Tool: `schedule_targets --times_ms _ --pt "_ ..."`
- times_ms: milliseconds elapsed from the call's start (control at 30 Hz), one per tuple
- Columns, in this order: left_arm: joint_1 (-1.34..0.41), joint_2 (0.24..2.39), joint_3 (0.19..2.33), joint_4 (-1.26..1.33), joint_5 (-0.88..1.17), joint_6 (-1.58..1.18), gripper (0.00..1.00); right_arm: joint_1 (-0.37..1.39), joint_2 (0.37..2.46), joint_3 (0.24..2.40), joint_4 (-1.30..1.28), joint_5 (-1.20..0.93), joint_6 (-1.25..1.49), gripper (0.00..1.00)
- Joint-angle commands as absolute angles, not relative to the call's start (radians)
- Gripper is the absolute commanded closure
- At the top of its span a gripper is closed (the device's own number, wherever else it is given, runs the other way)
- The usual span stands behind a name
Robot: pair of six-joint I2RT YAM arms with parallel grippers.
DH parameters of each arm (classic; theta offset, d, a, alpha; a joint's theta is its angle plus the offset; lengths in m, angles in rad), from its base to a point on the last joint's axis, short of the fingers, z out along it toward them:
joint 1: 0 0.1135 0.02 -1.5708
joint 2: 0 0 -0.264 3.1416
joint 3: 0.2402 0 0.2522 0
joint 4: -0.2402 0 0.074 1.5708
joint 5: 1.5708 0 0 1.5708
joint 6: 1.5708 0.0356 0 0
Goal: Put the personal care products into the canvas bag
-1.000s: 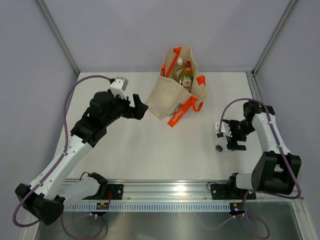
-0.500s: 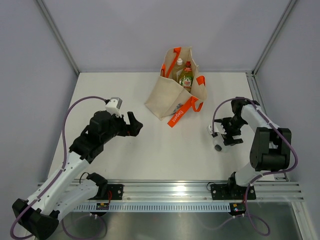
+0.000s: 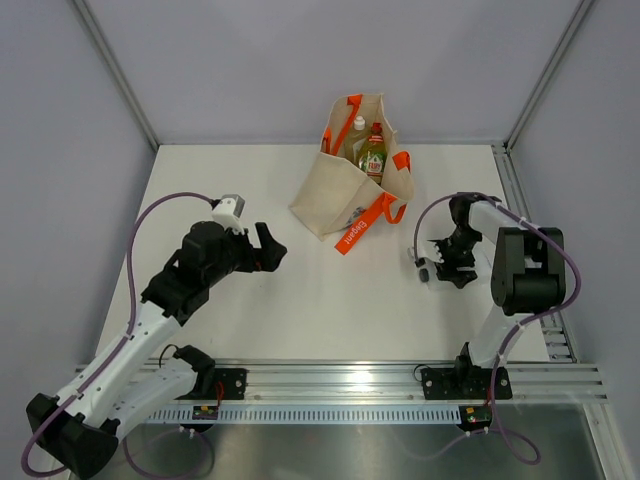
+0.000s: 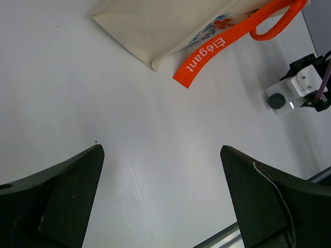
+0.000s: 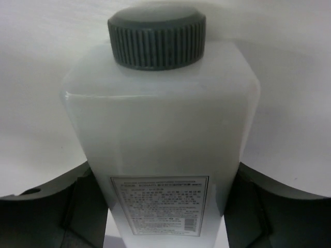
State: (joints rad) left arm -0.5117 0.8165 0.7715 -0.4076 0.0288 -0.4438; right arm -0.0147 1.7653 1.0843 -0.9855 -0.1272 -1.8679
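My right gripper lifts the bottle over the standing rim of the bag's opening next, lowers and releases, as the opening lies outward, left in the top view.
The canvas bag (image 3: pixel 335 195) stands at the back centre, its orange strap (image 3: pixel 362 228) trailing onto the table. A green bottle with a red cap (image 3: pixel 373 155) and a clear-amber bottle with a white cap (image 3: pixel 357 135) stand inside it. My right gripper (image 3: pixel 440 262) is shut on the white bottle with a dark cap (image 3: pixel 426 268), to the right of the bag. In the right wrist view the bottle (image 5: pixel 160 129) fills the space between the fingers (image 5: pixel 77 206). My left gripper (image 3: pixel 270 246) is open and empty, left of the bag. The bag (image 4: pixel 165 26) and white bottle (image 4: pixel 283 95) also show in the left wrist view.
A metal rail (image 3: pixel 330 380) runs along the near table edge. Grey walls with a metal frame post (image 3: pixel 120 75) enclose the table on the left, back and right.
My left arm has drawn back from the bag toward the near left, gripper still open. My right gripper has moved down and closed on the white bottle.
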Motion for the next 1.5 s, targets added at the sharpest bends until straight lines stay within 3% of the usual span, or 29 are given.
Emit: schedule_targets --times_ms 0,67,100,433,667,833,933,967,1067,1167,1333,1467 --pt "-0.508 0.822 0.759 -0.339 0.005 -0.471 0.01 -0.006 1.861 1.242 -1.052 -0.17 -1.575 0.55" --pt "-0.508 0.824 0.761 -0.339 0.003 -0.479 0.01 -0.005 1.905 1.308 -1.109 -0.236 -1.461 0.82" --pt "-0.508 0.822 0.762 -0.341 0.005 -0.482 0.01 -0.006 1.911 1.359 -1.127 -0.274 -1.375 1.0" --pt "-0.508 0.792 0.739 -0.341 -0.035 -0.523 0.01 -0.044 1.844 1.375 -1.178 -0.803 -0.945 1.0" --pt "-0.508 0.827 0.75 -0.321 -0.009 -0.531 0.01 -0.057 1.737 1.315 -1.268 -1.135 -0.986 1.0" --pt "-0.506 0.845 0.762 -0.316 -0.006 -0.528 0.01 -0.051 1.66 1.382 -1.376 -1.245 -1.068 1.0" --pt "-0.506 0.847 0.761 -0.308 -0.006 -0.529 0.01 -0.035 1.612 1.466 -1.353 -1.276 -0.979 1.0" --pt "-0.506 0.847 0.759 -0.305 -0.006 -0.531 0.01 -0.029 1.585 1.504 -1.245 -1.273 -0.909 1.0" --pt "-0.506 0.848 0.759 -0.302 -0.006 -0.537 0.01 -0.015 1.516 1.506 -0.779 -1.154 -0.271 1.0" --pt "-0.506 0.847 0.758 -0.301 -0.006 -0.543 0.01 0.0 1.523 1.578 -0.516 -0.984 -0.019 1.0" --pt "-0.506 0.841 0.747 -0.298 -0.003 -0.557 0.01 0.112 1.711 1.846 -0.48 -0.586 0.086 1.0" --pt "-0.506 0.844 0.742 -0.298 0.023 -0.568 0.01 0.181 1.85 2.045 -0.422 -0.417 0.086 1.0"
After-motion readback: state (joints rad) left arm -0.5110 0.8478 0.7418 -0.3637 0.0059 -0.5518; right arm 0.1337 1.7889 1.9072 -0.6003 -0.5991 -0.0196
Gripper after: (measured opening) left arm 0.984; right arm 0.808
